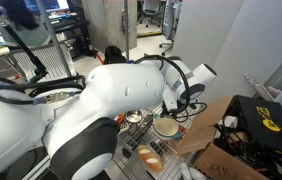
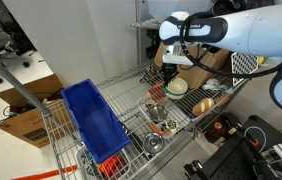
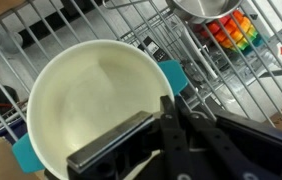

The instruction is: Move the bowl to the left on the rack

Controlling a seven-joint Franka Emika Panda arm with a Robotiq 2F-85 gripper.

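My gripper should carry the cream bowl (image 2: 177, 87) along the rack toward the blue bin and let go of it on the wires (image 2: 134, 101) beside the bin, because there is space there.
The cream bowl (image 3: 91, 100) with its pale yellowish inside and teal handles fills the wrist view and is held by my gripper above the wire rack (image 3: 256, 90). In both exterior views the bowl (image 1: 166, 127) (image 2: 177, 87) hangs from the gripper over the rack (image 2: 131, 95), right under the arm's wrist. My gripper (image 3: 166, 112) is at the bowl's near rim, with one finger inside the bowl and one outside, drawn together on the rim. It also shows in both exterior views (image 1: 173, 108) (image 2: 176, 68).
A shiny metal bowl (image 3: 206, 8) and a rainbow-coloured item (image 3: 231, 30) lie beyond the cream bowl. More metal bowls (image 2: 156, 112) and a bread loaf (image 2: 203, 104) sit on the rack. A blue plastic bin (image 2: 93, 125) fills one end of the rack. Cardboard boxes (image 2: 26, 110) (image 1: 221, 150) stand nearby.
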